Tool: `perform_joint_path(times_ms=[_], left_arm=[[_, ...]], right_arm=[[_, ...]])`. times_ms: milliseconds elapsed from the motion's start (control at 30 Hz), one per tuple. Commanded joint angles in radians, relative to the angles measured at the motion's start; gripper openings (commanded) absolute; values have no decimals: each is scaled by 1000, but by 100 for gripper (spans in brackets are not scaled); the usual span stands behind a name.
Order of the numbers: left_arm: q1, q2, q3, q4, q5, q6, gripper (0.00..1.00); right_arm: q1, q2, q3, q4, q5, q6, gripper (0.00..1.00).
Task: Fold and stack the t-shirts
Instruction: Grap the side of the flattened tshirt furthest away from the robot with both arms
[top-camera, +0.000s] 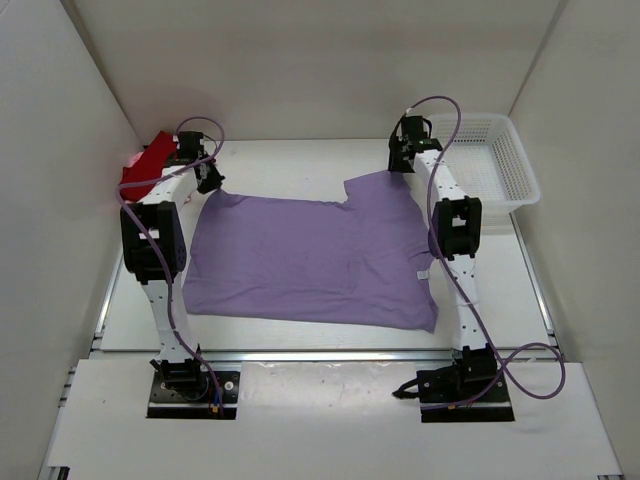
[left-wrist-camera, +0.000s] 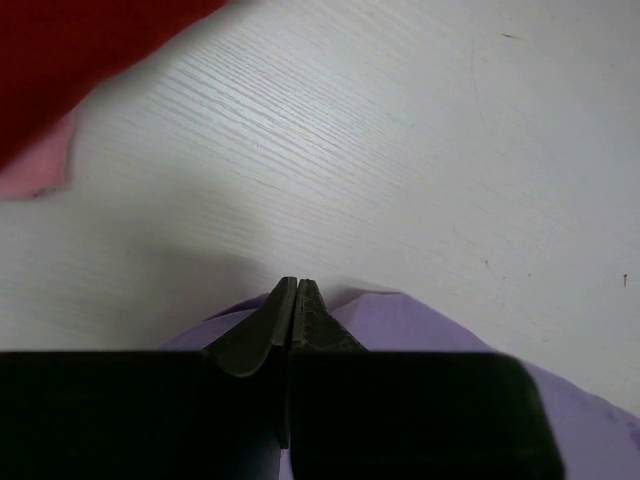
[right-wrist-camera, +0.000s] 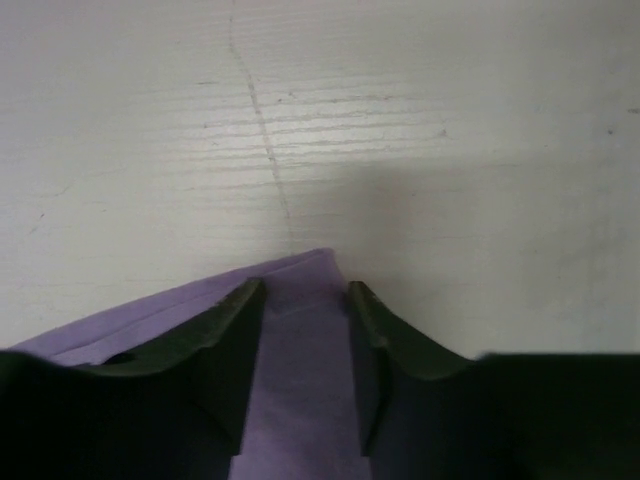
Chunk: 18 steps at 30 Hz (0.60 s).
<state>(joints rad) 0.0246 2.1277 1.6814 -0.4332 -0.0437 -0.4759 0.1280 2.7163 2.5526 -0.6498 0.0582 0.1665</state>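
The lavender t-shirt (top-camera: 315, 255) lies with its far side still unfolded and its corner pinched, so I will raise my left gripper, bring it back over the shirt's edge (top-camera: 204, 241) beside this arm, lower it and let go.
The lavender t-shirt (top-camera: 315, 255) lies spread flat in the middle of the table. My left gripper (top-camera: 208, 178) is at its far left corner; in the left wrist view the gripper (left-wrist-camera: 296, 285) is shut, with the lavender cloth (left-wrist-camera: 420, 325) peaking up to the tips on both sides. My right gripper (top-camera: 398, 165) is at the far right corner, open in the right wrist view (right-wrist-camera: 305, 290), with the cloth corner (right-wrist-camera: 300, 350) lying between the fingers. The dark red t-shirt (top-camera: 145, 168) is bunched at the far left over a pink one (left-wrist-camera: 40, 165).
A white mesh basket (top-camera: 525, 185) stands at the far right, next to the right arm. White walls close in the table on the left, back and right. Bare white tabletop (top-camera: 300, 165) shows behind the lavender shirt.
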Motion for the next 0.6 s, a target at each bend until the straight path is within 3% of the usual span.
perform_joint_path(times_ms=[0, 33, 167, 200, 367, 567], left_arm=[[3, -83, -5, 28, 28, -7, 0], [5, -87, -6, 33, 24, -6, 0], [1, -110, -41, 47, 34, -12, 0], [5, -114, -46, 48, 31, -15, 0], [17, -156, -89, 59, 51, -7, 0], [69, -236, -216, 116, 116, -30, 0]], right_arm=[[-17, -29, -14, -20, -76, 7, 34], [-19, -26, -14, -25, -81, 4, 33], [-13, -24, 12, -25, -95, 5, 3], [-13, -18, 27, -40, -113, 10, 1], [16, -104, 133, -119, -156, 27, 1], [39, -257, 69, -364, -233, -5, 0]])
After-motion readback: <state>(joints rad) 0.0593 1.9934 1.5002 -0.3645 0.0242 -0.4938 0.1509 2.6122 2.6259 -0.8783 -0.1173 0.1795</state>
